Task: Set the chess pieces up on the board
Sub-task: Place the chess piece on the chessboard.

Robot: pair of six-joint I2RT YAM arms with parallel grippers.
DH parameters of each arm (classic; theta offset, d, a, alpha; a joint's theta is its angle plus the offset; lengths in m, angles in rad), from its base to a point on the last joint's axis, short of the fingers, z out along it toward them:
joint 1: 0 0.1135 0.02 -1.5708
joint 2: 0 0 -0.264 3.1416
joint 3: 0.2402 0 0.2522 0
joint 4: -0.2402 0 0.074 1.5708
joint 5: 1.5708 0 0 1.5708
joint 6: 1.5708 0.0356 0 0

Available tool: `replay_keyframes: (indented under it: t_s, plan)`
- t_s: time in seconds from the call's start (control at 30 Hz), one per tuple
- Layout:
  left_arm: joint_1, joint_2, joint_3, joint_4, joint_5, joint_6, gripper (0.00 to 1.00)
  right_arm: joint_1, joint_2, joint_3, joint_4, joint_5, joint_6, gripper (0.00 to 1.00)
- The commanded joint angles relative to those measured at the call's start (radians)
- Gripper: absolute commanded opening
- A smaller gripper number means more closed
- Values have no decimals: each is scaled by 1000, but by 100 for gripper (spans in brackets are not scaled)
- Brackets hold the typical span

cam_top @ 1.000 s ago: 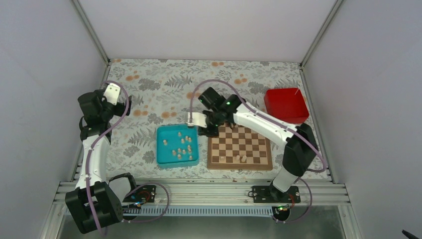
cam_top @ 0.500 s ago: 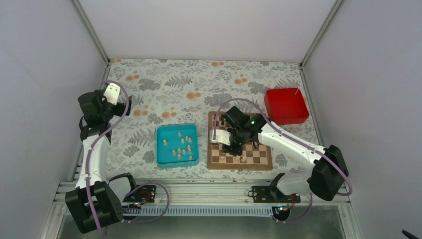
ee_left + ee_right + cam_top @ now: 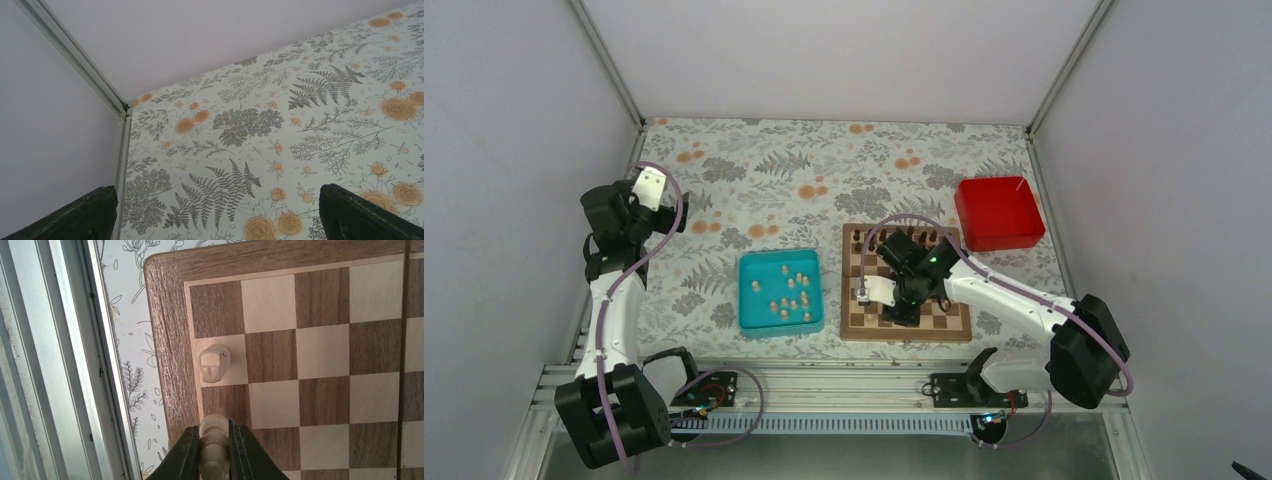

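Observation:
My right gripper needs to move slightly toward the knight-like piece and go down to let go of its pale chess piece on the dark edge square alongside (image 3: pixel 885 322) (image 3: pixel 226 406), because that square is empty.
The board (image 3: pixel 854 327) lies right of centre, and my right gripper (image 3: pixel 903 310) hovers low over its near rows. In the right wrist view that gripper (image 3: pixel 214 428) is shut on a pale chess piece (image 3: pixel 214 450), held above a dark square by the board's (image 3: pixel 325 350) brown border. One pale knight-like piece (image 3: pixel 215 363) stands on the light edge square just beyond. Several more pale chess pieces (image 3: pixel 790 294) lie in the teal tray (image 3: pixel 754 322). Raised at the far left, my left gripper (image 3: pixel 220 222) is open over bare cloth.
Dark chessmen (image 3: pixel 915 238) line the board's far rows. A red box (image 3: pixel 997 212) sits at the back right beyond the board. The metal frame rail (image 3: pixel 65 370) runs close along the board's near edge. Floral cloth (image 3: pixel 754 170) covers the table.
My right arm has swung from the board's far left corner down to its near edge, carrying the pale piece. The left arm has not moved.

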Motion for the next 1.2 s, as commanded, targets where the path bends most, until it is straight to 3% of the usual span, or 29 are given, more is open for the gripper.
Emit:
replay_keyframes:
  t_s: [0.0,1.0,1.17]
  plan:
    - [5,0,10,1,3,-5,100,-10,9,-16,53,10,9,6]
    - [5,12,5,4,7,-2,100,-9,83,-51,92,7,-9,7]
    - [5,14,5,4,7,-2,100,-9,74,-49,93,15,-9,14]
